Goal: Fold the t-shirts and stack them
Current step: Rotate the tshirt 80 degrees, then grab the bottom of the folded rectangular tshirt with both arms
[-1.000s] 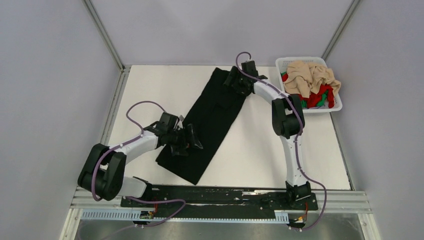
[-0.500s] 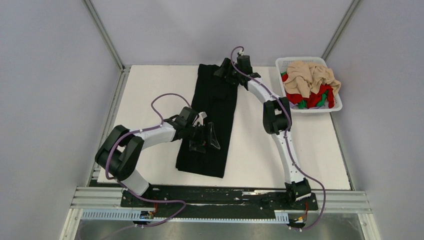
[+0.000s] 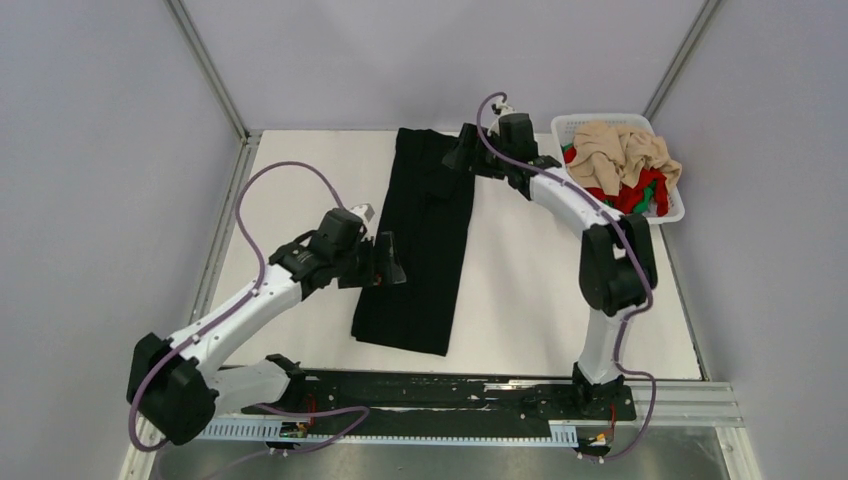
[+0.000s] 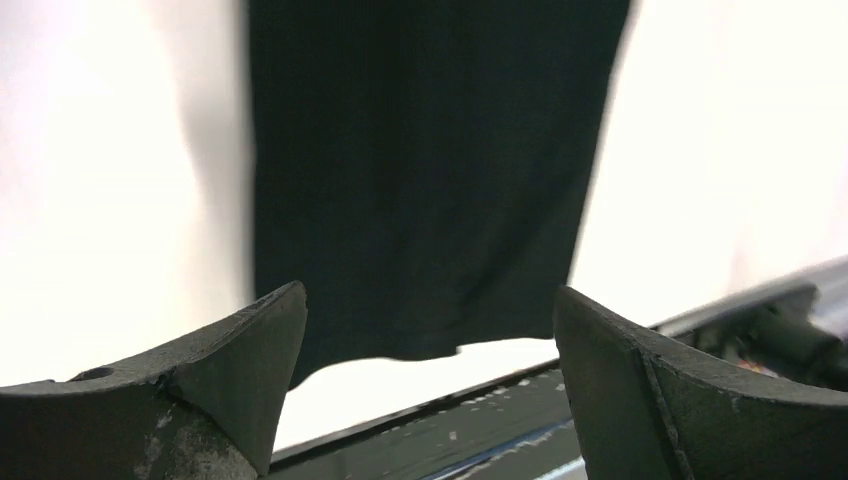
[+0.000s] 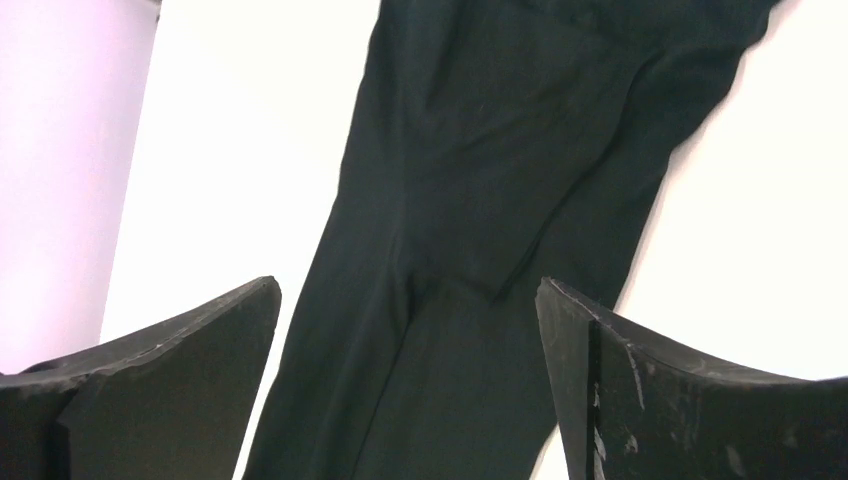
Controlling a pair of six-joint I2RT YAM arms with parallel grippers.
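I next need to pull my left gripper back and down onto the black t-shirt's near corner away from the basket point(image 4: 300, 370), as that corner is below it and nearer the base.
The black t-shirt point(image 3: 425, 235) lies folded into a long narrow strip down the middle of the white table; it also shows in the left wrist view point(image 4: 420, 170) and the right wrist view point(image 5: 480, 250). My left gripper point(image 3: 388, 263) is open and empty at the strip's left edge, about halfway along. My right gripper point(image 3: 458, 152) is open and empty above the strip's far right corner. Beige point(image 3: 625, 150), red point(image 3: 625, 198) and green point(image 3: 648, 192) t-shirts lie heaped in the basket.
A white lattice basket point(image 3: 668, 213) stands at the table's far right corner. Grey walls and metal posts close in the table on three sides. The arms' mounting rail point(image 3: 440, 390) runs along the near edge.
The black shirt swung from a diagonal to straight up the table. Both grippers have since risen.
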